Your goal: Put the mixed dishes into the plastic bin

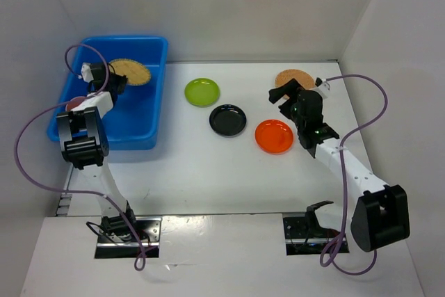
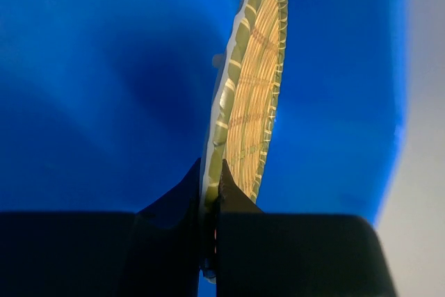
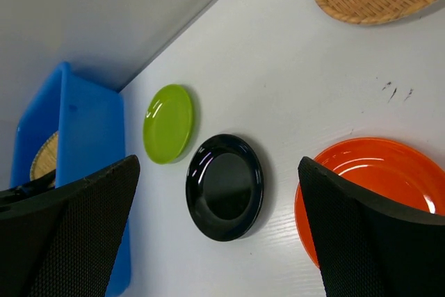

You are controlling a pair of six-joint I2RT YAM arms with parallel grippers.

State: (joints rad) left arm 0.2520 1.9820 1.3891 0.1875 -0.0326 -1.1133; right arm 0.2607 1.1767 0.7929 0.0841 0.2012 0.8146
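The left gripper first needs to go down deeper into the blue plastic bin so that it can release the woven tan plate's rim.
My left gripper (image 1: pixel 111 80) is over the blue plastic bin (image 1: pixel 139 133), shut on the rim of a woven tan plate (image 1: pixel 132 71). In the left wrist view that plate (image 2: pixel 254 95) stands on edge between the fingers (image 2: pixel 236 196), with the bin's blue floor (image 2: pixel 104 88) behind it. A lime green plate (image 1: pixel 201 92), a glossy black plate (image 1: pixel 228 120) and an orange plate (image 1: pixel 273 136) lie on the table. My right gripper (image 1: pixel 279 102) hovers open above the table just right of the black plate (image 3: pixel 224 187), holding nothing. A second woven plate (image 1: pixel 295 78) lies behind it.
White walls close in the table at the back and both sides. A pink object (image 1: pixel 75 104) shows in the bin, mostly hidden by the left arm. Purple cables loop beside both arms. The right wrist view also shows the green plate (image 3: pixel 168 123) and the bin (image 3: pixel 87 130).
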